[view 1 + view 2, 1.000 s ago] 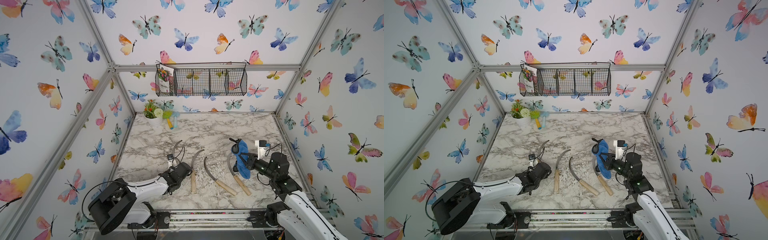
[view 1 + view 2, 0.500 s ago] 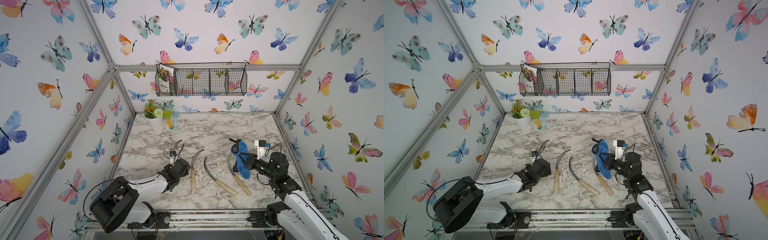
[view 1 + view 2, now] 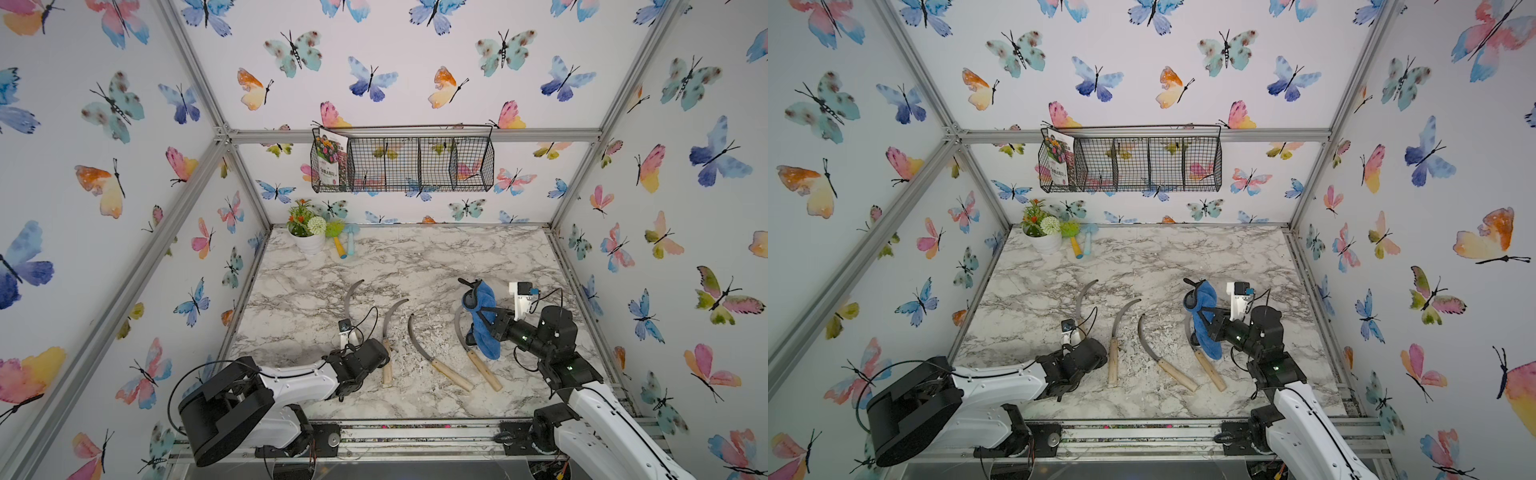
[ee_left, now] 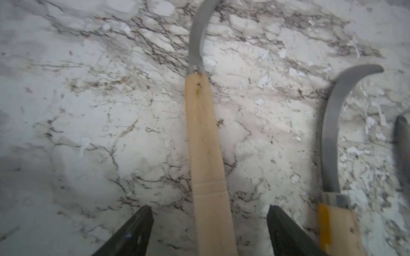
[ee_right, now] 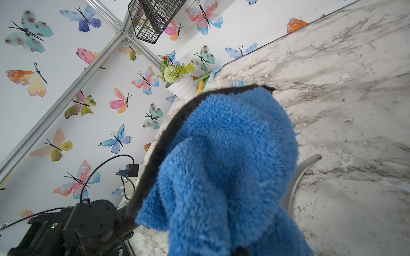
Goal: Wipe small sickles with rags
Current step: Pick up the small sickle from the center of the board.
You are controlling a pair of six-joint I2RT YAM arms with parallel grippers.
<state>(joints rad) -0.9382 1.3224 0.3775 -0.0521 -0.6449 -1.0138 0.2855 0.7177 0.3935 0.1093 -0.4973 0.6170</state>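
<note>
My left gripper will next stay low and close its open fingers onto the sides of the near part of the sickle's pale handle [image 4: 214,228], which is between them.
Several small sickles lie side by side on the marble table [image 3: 415,257]. My left gripper [image 4: 209,208] is open, its fingers on either side of the leftmost sickle's [image 4: 203,133] pale handle without touching it. In both top views its grey blade [image 3: 353,295] pokes out beyond the left gripper [image 3: 358,349]. Three more sickles [image 3: 392,320] [image 3: 415,338] lie to the right. My right gripper [image 3: 484,320] is shut on the fluffy blue rag [image 3: 482,299] [image 5: 221,166], which hangs over the rightmost sickle [image 3: 484,370] and hides the jaws in the right wrist view.
At the back left corner a white flower pot [image 3: 309,243] stands beside yellow and light-blue handled toy tools [image 3: 345,247]. A black wire basket [image 3: 403,164] hangs on the back wall. Aluminium frame posts edge the table.
My left gripper has opened and come down around the leftmost sickle's handle, which lies on the table. The right arm and the rag have stayed put.
</note>
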